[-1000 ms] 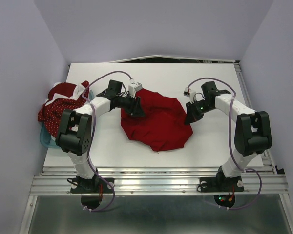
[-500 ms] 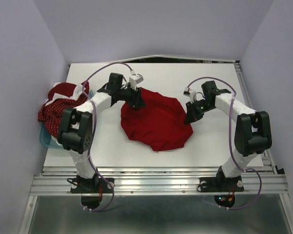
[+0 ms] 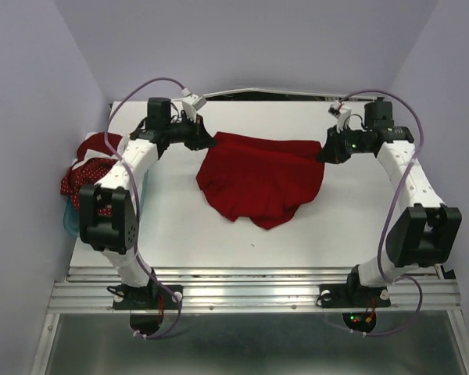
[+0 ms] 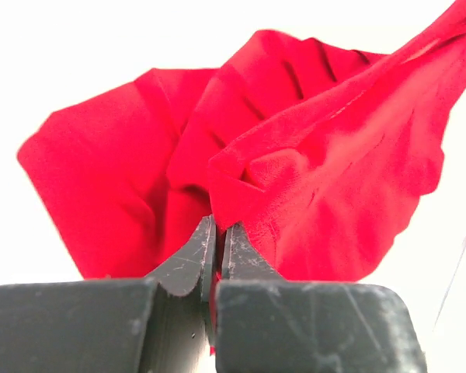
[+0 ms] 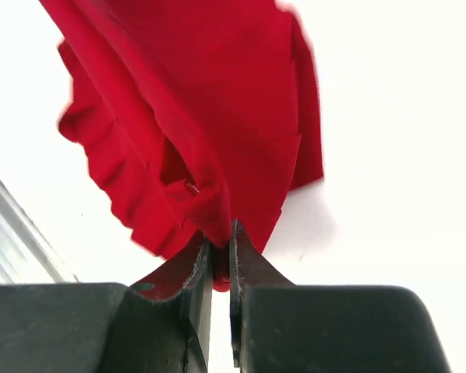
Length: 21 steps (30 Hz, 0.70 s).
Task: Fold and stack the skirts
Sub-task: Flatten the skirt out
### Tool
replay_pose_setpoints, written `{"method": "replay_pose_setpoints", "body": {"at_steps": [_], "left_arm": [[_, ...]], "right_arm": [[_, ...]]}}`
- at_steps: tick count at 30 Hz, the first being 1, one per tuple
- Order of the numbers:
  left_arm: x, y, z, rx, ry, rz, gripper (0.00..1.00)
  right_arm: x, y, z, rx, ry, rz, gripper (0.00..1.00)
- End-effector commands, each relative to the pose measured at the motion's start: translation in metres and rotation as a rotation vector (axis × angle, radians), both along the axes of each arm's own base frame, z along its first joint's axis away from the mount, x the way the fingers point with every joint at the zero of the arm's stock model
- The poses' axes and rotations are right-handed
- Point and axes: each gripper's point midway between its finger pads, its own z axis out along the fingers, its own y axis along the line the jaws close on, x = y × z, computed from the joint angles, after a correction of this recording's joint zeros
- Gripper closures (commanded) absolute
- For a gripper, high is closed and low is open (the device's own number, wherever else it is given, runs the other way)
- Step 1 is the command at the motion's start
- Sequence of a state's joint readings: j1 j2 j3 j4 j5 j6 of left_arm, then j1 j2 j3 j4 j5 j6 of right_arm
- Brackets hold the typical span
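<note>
I will raise my left gripper, then let go of the red skirt's corner in the air so it drops onto the tabletop below, because the skirt's hem hangs down bunched.
The plain bright red skirt point(image 3: 259, 180) hangs stretched between my two grippers over the far middle of the table, its lower part drooping onto the white surface. My left gripper point(image 3: 205, 142) is shut on its left top corner; the left wrist view shows the red cloth point(image 4: 311, 179) pinched between the jaws point(image 4: 217, 233). My right gripper point(image 3: 325, 154) is shut on its right top corner; the right wrist view shows the cloth point(image 5: 202, 116) clamped between the jaws point(image 5: 219, 237).
A heap of dark red white-dotted and white skirts point(image 3: 90, 168) lies at the table's left edge over a teal tub point(image 3: 72, 223). The white table point(image 3: 313, 234) has side walls close by and a metal rail at the near edge.
Both grippers have lifted and moved toward the far side, raising the red skirt's top edge off the table and stretching it between them. It lay rumpled and slack before.
</note>
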State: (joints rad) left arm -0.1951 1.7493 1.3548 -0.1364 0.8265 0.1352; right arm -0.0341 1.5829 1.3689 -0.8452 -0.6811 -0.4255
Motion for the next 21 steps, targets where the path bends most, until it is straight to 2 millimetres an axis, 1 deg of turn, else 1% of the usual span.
{"method": "replay_pose_setpoints", "body": {"at_steps": [1,2,3,4,6,7,8,9,10,11,12,13,14,15,16,17,18,19,20,21], "left_arm": [[0.009,0.045,0.15,-0.034,-0.384,0.135,1.0],[0.006,0.047,0.16,-0.037,-0.411,0.139,1.0],[0.001,0.049,0.171,-0.041,-0.438,0.146,1.0],[-0.008,0.05,0.188,-0.05,-0.481,0.148,1.0],[-0.016,0.052,0.201,-0.065,-0.504,0.155,1.0],[-0.024,0.055,0.213,-0.073,-0.532,0.159,1.0],[-0.026,0.059,0.218,-0.094,-0.523,0.177,1.0],[-0.027,0.064,0.222,-0.124,-0.531,0.187,1.0],[-0.043,0.06,0.229,-0.168,-0.537,0.122,1.0],[-0.048,0.056,0.229,-0.161,-0.548,0.102,1.0],[-0.052,0.054,0.22,-0.152,-0.537,0.099,1.0],[-0.06,0.048,0.218,-0.155,-0.542,0.068,1.0],[-0.074,0.031,0.192,-0.107,-0.466,-0.003,1.0],[-0.074,0.019,0.187,-0.078,-0.499,-0.039,1.0],[-0.086,0.007,0.163,-0.048,-0.427,-0.078,1.0],[-0.098,-0.007,0.154,-0.047,-0.416,-0.125,1.0],[-0.12,-0.037,0.147,-0.057,-0.412,-0.216,1.0],[-0.135,-0.054,0.143,-0.067,-0.411,-0.273,1.0],[-0.135,-0.057,0.15,-0.078,-0.426,-0.285,1.0],[-0.135,-0.057,0.148,-0.087,-0.41,-0.291,1.0]], "right_arm": [[0.021,-0.037,0.078,-0.094,-0.252,-0.127,0.99],[0.026,-0.041,0.089,-0.093,-0.287,-0.153,0.99],[0.033,-0.043,0.105,-0.085,-0.342,-0.178,0.99],[0.035,-0.044,0.116,-0.085,-0.372,-0.197,0.99],[0.037,-0.046,0.146,-0.061,-0.452,-0.232,0.99],[0.037,-0.045,0.154,-0.049,-0.476,-0.237,0.99],[0.036,-0.043,0.171,-0.018,-0.517,-0.26,0.99],[0.036,-0.05,0.177,-0.008,-0.53,-0.289,0.99],[0.032,-0.041,0.178,0.035,-0.526,-0.251,0.99],[0.025,-0.033,0.173,0.074,-0.495,-0.207,0.99],[0.017,-0.024,0.167,0.097,-0.468,-0.138,0.99],[0.003,-0.005,0.17,0.19,-0.429,-0.044,0.99],[-0.007,0.007,0.164,0.254,-0.347,-0.019,0.99],[-0.012,0.018,0.164,0.279,-0.333,0.016,0.99],[-0.02,0.043,0.159,0.294,-0.306,0.092,0.99],[-0.026,0.056,0.15,0.291,-0.282,0.128,0.99],[-0.03,0.066,0.145,0.289,-0.284,0.16,0.99],[-0.038,0.075,0.14,0.307,-0.269,0.184,0.99],[-0.039,0.076,0.14,0.313,-0.268,0.194,0.99],[-0.04,0.075,0.14,0.302,-0.281,0.211,0.99]]}}
